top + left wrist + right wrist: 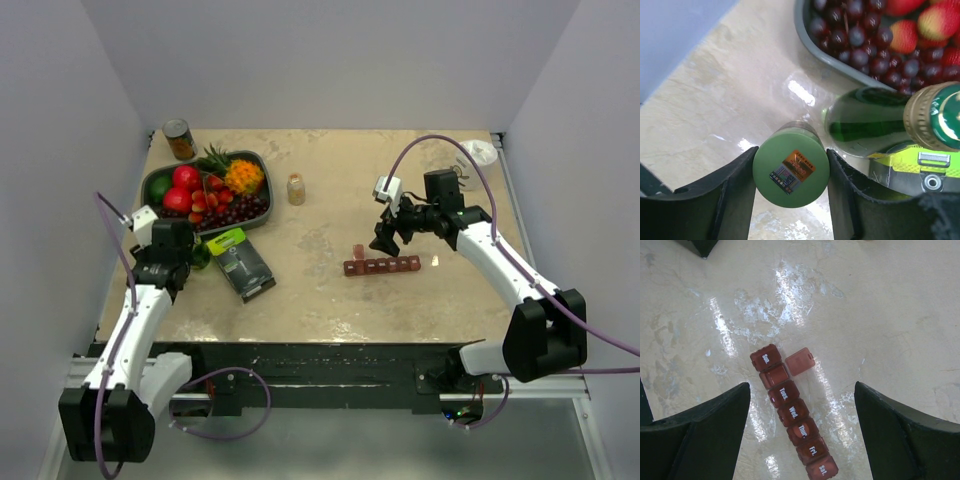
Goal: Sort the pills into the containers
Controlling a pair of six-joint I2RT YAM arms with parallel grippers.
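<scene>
I will next carry the bottle up, across toward the pill strip and down with my left gripper, then let go of it on bare tabletop by the strip's Sun end (342, 295), because one section of the strip is open.
The containers are a dark red-brown weekly pill strip (381, 266) lying mid-table, and it also shows in the right wrist view (792, 412). Its second compartment is open, with the lid (800, 361) flipped out to the side. The other lids are shut. My right gripper (388, 238) is open and empty, hovering above the strip's left end, with the strip between its fingers in the wrist view (801, 387). My left gripper (791, 150) is shut on a small green cylindrical bottle (790, 185) standing upright at the table's left (198, 254). No loose pills show.
A dark oval fruit tray (152, 183) sits at the back left, with a tin can (180, 139) behind it. A green glass bottle (865, 125) and a yellow-black package (243, 262) lie beside my left gripper. A small amber bottle (296, 189) stands mid-back. A white object (480, 152) is at the back right.
</scene>
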